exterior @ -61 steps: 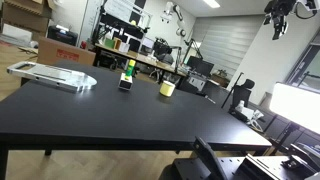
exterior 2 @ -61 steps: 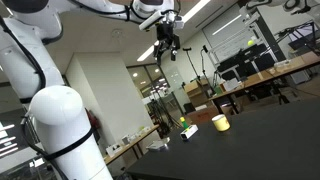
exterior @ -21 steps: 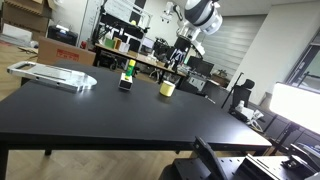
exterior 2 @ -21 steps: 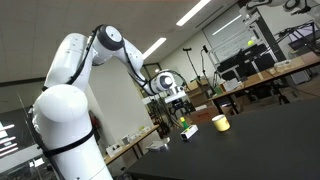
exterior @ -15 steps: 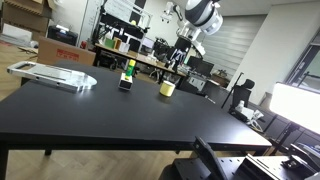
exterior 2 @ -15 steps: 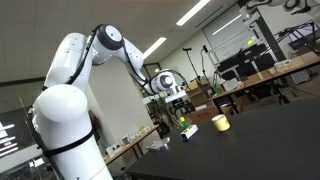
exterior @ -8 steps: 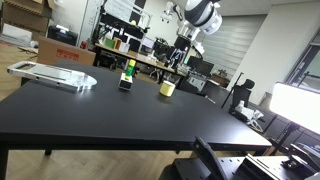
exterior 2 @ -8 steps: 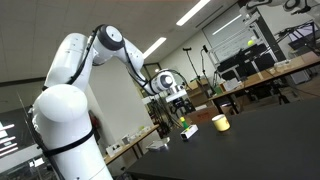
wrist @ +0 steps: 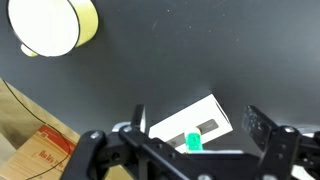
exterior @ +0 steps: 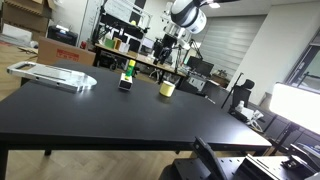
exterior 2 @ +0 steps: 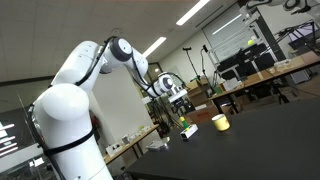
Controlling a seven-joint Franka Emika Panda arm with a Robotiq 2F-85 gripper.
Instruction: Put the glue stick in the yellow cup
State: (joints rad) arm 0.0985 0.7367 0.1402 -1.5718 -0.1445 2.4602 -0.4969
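The block lies slanted across the open fingers, so my gripper comes down next toward the glue stick's upper part point(exterior: 130, 66) point(wrist: 193, 141), turning square to the block.
The glue stick point(exterior: 127, 70) is a small yellow-green cylinder standing on a low white block with a dark patch point(exterior: 125, 85) on the black table. It also shows in an exterior view point(exterior 2: 184, 128). The pale-yellow cup point(exterior: 167, 89) stands upright a short way beside it and also shows in an exterior view point(exterior 2: 220, 123). My gripper point(exterior 2: 177, 104) hangs open above the glue stick, not touching it. In the wrist view the gripper point(wrist: 200, 125) straddles the white block point(wrist: 205, 115), the stick's green top point(wrist: 192, 141) lies between the fingers, and the cup point(wrist: 52, 25) sits at the upper left.
The black table point(exterior: 120, 120) stretches wide toward the camera. A silver metal plate point(exterior: 55, 75) lies at its far side. Desks, monitors and chairs stand behind the table. A cardboard box point(wrist: 45, 150) shows below the table edge in the wrist view.
The arm's upper links have swung over and the gripper has moved across and down to above the glue stick. The glue stick, block and cup have not moved.
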